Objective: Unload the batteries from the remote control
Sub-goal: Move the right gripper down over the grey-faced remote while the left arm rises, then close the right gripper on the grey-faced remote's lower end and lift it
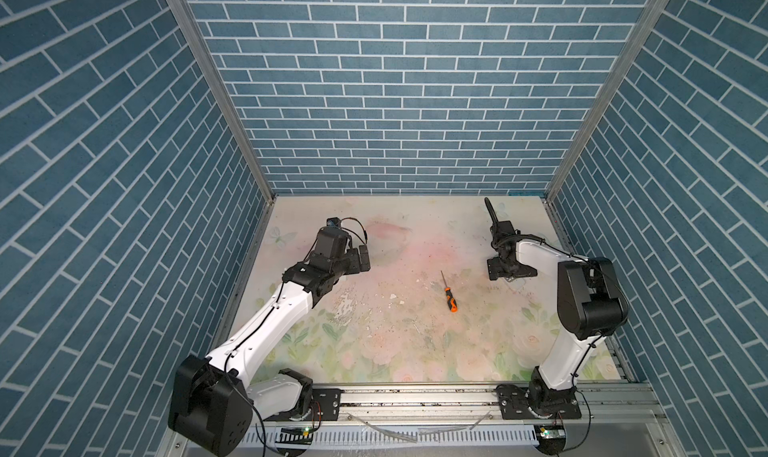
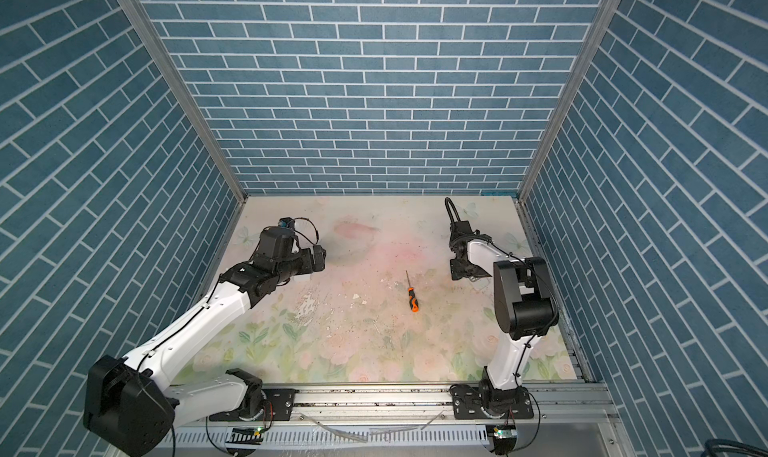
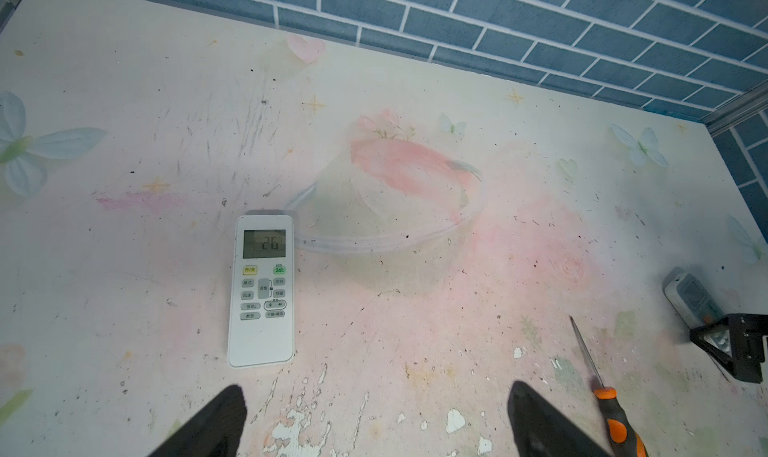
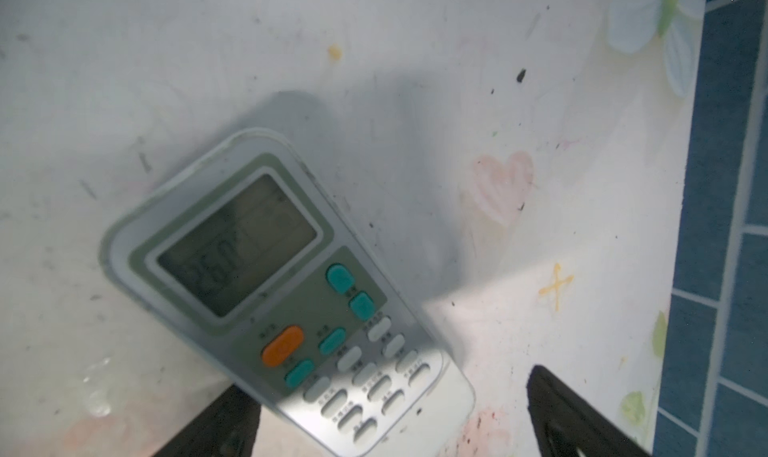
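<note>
The grey-faced remote control (image 4: 282,293) lies at a slant between the open fingers, so my right gripper will next turn and go down onto the button end (image 4: 377,393) of the remote before closing.
A white remote control (image 3: 261,293) lies face up on the table, its display lit, just ahead of my left gripper (image 3: 376,413) and off to one side. That gripper is open with only bare table between its fingers (image 3: 226,417). A second, grey-faced remote control (image 4: 282,293) with orange and teal buttons lies face up under my right gripper (image 4: 386,413). Its button end sits between the wide-open fingers (image 4: 569,409). The batteries are hidden; no remote's back shows. In both top views the grippers (image 1: 359,259) (image 1: 509,273) hang over the table and cover the remotes.
An orange-and-black screwdriver (image 1: 449,293) lies mid-table between the arms, also in the left wrist view as the screwdriver (image 3: 611,413). A bowl-like shape is printed on the tabletop right beside the white remote. Blue brick walls (image 1: 407,102) enclose the table on three sides.
</note>
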